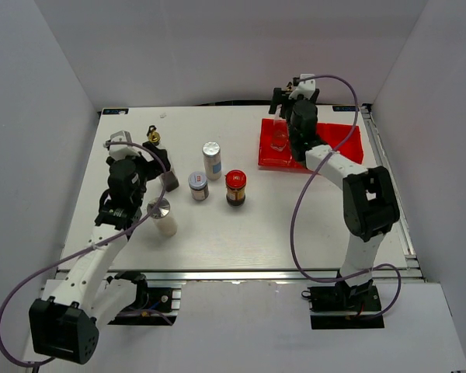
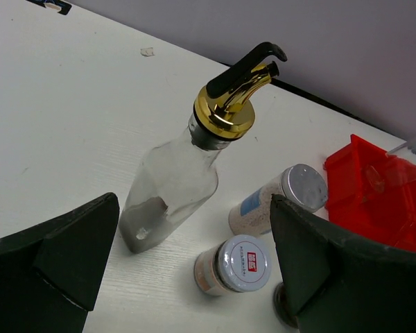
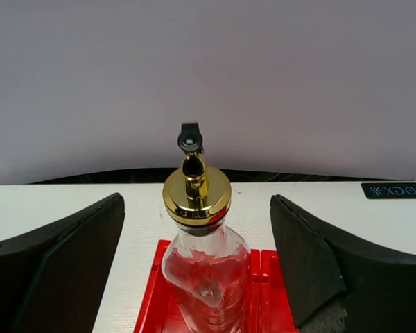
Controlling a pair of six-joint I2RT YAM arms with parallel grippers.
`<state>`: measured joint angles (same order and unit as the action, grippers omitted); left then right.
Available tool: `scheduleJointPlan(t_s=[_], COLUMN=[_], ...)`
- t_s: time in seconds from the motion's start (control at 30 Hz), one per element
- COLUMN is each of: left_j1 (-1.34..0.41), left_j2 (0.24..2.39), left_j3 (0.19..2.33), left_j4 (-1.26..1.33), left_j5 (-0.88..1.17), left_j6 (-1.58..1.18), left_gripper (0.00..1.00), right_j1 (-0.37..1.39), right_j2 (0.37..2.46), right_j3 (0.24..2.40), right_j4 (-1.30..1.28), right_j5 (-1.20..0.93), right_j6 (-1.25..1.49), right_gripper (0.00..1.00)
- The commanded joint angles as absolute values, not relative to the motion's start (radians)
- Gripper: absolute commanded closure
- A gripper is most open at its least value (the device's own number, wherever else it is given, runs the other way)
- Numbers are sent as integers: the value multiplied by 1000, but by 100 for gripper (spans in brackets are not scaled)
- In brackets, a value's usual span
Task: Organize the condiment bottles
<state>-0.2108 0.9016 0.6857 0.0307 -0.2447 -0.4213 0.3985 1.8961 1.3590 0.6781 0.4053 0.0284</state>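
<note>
The left gripper moves outward next. Its open fingers pass either side of the second bottle's neck, just under the gold pourer, where the clear glass is narrowest.
A clear glass bottle with a gold pourer (image 3: 196, 236) stands in the red tray (image 3: 277, 291), between the wide-apart fingers of my open right gripper (image 3: 194, 270); neither finger touches it. In the top view this bottle (image 1: 279, 138) sits at the tray's left end, under the right gripper (image 1: 287, 97). My left gripper (image 2: 194, 270) is open and holds nothing. Just ahead of it stands a second gold-pourer bottle (image 2: 177, 184) (image 1: 153, 140). A silver-capped shaker (image 2: 277, 201) (image 1: 211, 159) and a silver-lidded jar (image 2: 232, 267) (image 1: 198, 185) stand beyond. A red-lidded jar (image 1: 235, 187) and another shaker (image 1: 163, 216) stand on the table.
The red tray (image 1: 338, 144) lies at the back right of the white table, close to the back wall and the right wall. The left arm's (image 1: 101, 249) link passes beside the near shaker. A purple cable (image 1: 295, 225) loops round the right arm.
</note>
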Motion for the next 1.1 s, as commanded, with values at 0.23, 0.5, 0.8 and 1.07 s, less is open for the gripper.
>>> scheduleJointPlan(t_s=[0.23, 0.5, 0.8, 1.07], left_j1=[-207, -207, -207, -209], left_j2=[1048, 1202, 1298, 1284], left_j3=[805, 876, 968, 1023], left_j4=[113, 143, 107, 121], left_j5=[-291, -319, -279, -285], left_j6=[-338, -307, -264, -230], left_gripper=[2, 3, 60, 100], right_j1=[393, 388, 376, 365], right_j2=[1704, 1553, 1286, 1066], right_j3=[1385, 1284, 1057, 859], right_j4=[491, 439, 477, 411], right_j5=[419, 403, 434, 488], right_j6=[72, 91, 75, 115], right_gripper=[11, 11, 10, 11])
